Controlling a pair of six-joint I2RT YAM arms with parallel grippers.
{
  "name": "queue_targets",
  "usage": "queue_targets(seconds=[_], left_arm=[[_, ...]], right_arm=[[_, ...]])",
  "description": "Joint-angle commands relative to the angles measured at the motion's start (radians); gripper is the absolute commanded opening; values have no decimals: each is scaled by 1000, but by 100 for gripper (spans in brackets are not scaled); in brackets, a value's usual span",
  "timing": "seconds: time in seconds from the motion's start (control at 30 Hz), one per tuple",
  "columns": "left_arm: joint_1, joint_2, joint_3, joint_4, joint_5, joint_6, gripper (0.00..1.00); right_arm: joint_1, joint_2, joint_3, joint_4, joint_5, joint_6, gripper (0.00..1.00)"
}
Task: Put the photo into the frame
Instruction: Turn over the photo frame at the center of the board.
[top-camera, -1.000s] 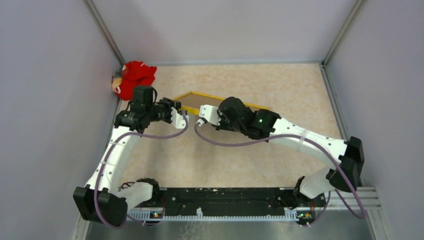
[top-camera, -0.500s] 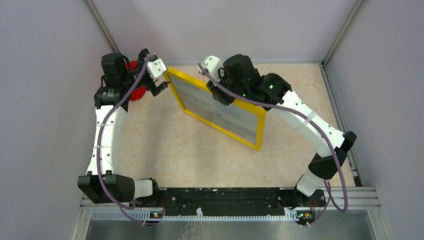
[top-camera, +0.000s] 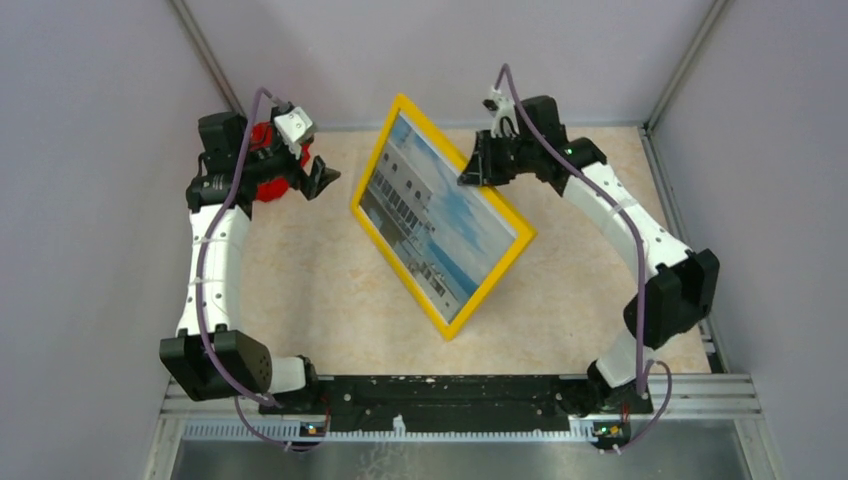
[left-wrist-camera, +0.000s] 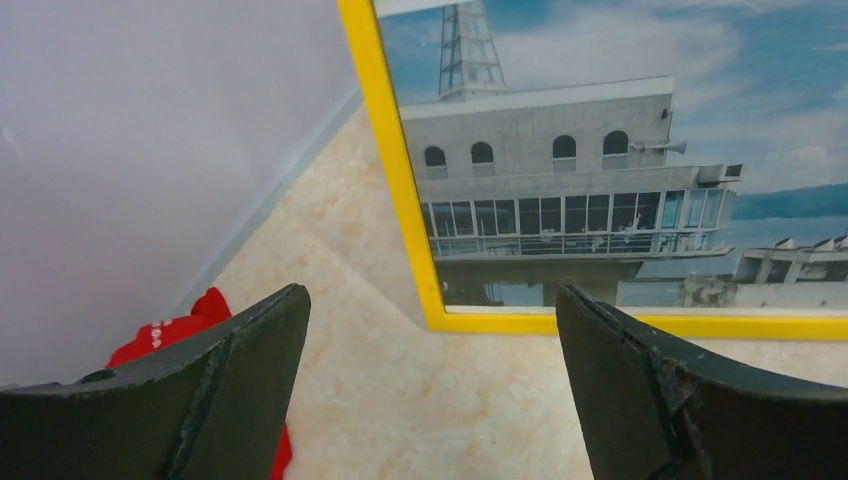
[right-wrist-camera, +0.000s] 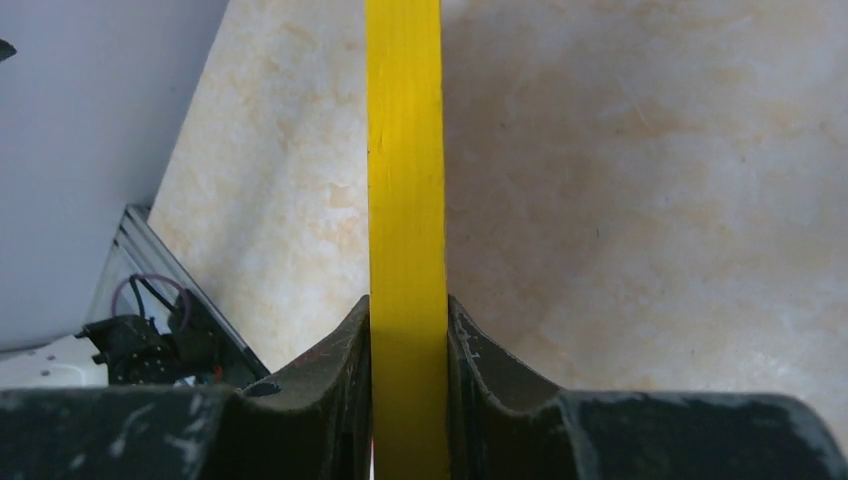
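My right gripper needs to move down and back toward my base next, turning the frame (top-camera: 447, 325) flat onto the table, because the photo (top-camera: 440, 220) is already inside.
The yellow frame (top-camera: 447, 325) is held up at a tilt over the middle of the table, front toward the camera. The photo (top-camera: 440, 220) of a white building and blue sky shows inside it. My right gripper (top-camera: 470, 172) is shut on the frame's upper right edge. In the right wrist view the yellow edge (right-wrist-camera: 404, 200) runs straight between the fingers of that gripper (right-wrist-camera: 408, 330), pressed from both sides. My left gripper (top-camera: 310, 150) hangs open to the left of the frame, apart from it. In the left wrist view the frame's corner (left-wrist-camera: 400, 180) and photo (left-wrist-camera: 570, 170) lie beyond the empty open gripper (left-wrist-camera: 430, 380).
A red soft toy (top-camera: 270, 186) lies in the far left corner against the wall, just under my left gripper, and shows as a red patch (left-wrist-camera: 160, 330) beside the left finger. Grey walls close in the table on three sides.
The right gripper has lifted the frame off the table and turned its front with the photo toward the camera. The left gripper has opened wide and drawn back toward the left wall.
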Motion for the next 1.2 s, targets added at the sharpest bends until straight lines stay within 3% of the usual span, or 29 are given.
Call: queue_targets(seconds=[0.0,0.2,0.47,0.6,0.7,1.0,1.03,1.07,1.1,1.17], left_arm=[[14,56,41,-67,8,-43,99],[22,119,16,-95,-35,-72,99],[23,129,-140,-21,-86,-116,99],[22,155,-173,-25,-60,-115,99],[22,186,-173,-49,-47,-97,99],[24,232,-179,-97,-46,-57,99],[25,234,-181,-93,-45,-57,99],[24,236,-180,-92,-44,-58,99],[25,238,-180,-90,-44,-60,99],[24,240,-181,-86,-40,-65,99]], right_arm=[[-89,-189,-281,340,-65,215,0],[-199,-347,-653,542,-9,314,0],[-209,-472,-1143,893,183,501,0],[-209,-451,-1281,1072,256,535,0],[-209,-392,-1291,1115,295,481,0],[-208,-294,-1314,1167,350,433,34],[-209,-296,-1319,1167,365,429,52],[-209,-299,-1322,1165,377,418,91],[-208,-303,-1323,1162,388,408,98],[-209,-316,-1310,1127,409,383,99]])
